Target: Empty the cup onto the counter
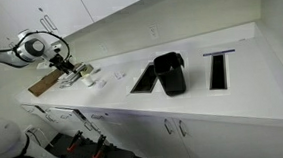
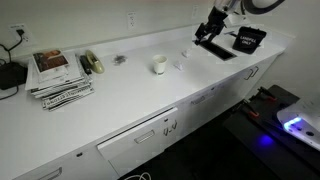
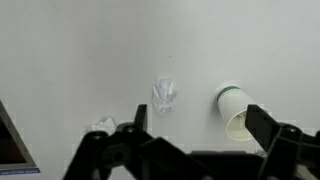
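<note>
The cup stands below the gripper and to the gripper's right in the wrist view, so the gripper will next move across and down onto the cup's rim nearest the wrapper (image 2: 164, 57).
The cup (image 2: 159, 64) is small and whitish and stands on the white counter (image 2: 130, 100), apart from everything else. In the wrist view the cup (image 3: 233, 106) has a green band and its open mouth faces the camera. What is inside cannot be made out. My gripper (image 3: 198, 125) is open and empty. It hovers above the counter (image 3: 80, 60), and its right finger overlaps the cup's edge in the picture. In both exterior views the gripper (image 2: 205, 35) (image 1: 68, 64) hangs above the counter, off to one side of the cup.
A crumpled clear wrapper (image 3: 164, 93) and a small white scrap (image 3: 103, 124) lie near the cup. A big black container (image 1: 169, 73) stands between two dark cut-outs (image 1: 219, 71). A wooden board (image 1: 44, 84) lies under the arm. Magazines (image 2: 58, 76) are stacked at the far end.
</note>
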Controlling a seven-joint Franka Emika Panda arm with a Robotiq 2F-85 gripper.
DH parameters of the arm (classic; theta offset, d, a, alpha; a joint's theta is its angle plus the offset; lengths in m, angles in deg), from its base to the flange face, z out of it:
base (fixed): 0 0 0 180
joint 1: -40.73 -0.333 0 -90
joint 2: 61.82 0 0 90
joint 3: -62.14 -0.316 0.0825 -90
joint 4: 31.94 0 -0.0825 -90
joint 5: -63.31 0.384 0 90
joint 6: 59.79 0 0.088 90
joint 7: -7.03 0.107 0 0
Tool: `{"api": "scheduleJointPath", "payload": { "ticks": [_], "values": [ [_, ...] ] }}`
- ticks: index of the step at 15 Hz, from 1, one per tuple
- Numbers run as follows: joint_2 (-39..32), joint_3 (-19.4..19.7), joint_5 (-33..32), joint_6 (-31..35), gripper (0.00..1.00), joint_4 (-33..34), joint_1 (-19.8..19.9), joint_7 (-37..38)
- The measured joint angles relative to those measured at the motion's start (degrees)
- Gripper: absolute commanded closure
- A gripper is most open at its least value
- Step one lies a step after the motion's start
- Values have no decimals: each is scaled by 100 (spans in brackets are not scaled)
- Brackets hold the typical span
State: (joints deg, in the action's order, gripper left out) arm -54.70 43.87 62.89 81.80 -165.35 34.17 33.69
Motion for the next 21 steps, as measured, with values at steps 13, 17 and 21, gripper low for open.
{"api": "scheduleJointPath", "payload": {
  "ticks": [13,17,21],
  "values": [
    [-2890,855,-1003,182,0,2564,-1034,1109],
    [-3359,1086,-991,82,0,3054,-1298,1109],
    [-3684,1194,-947,-53,0,3388,-1436,1109]
  ]
}}
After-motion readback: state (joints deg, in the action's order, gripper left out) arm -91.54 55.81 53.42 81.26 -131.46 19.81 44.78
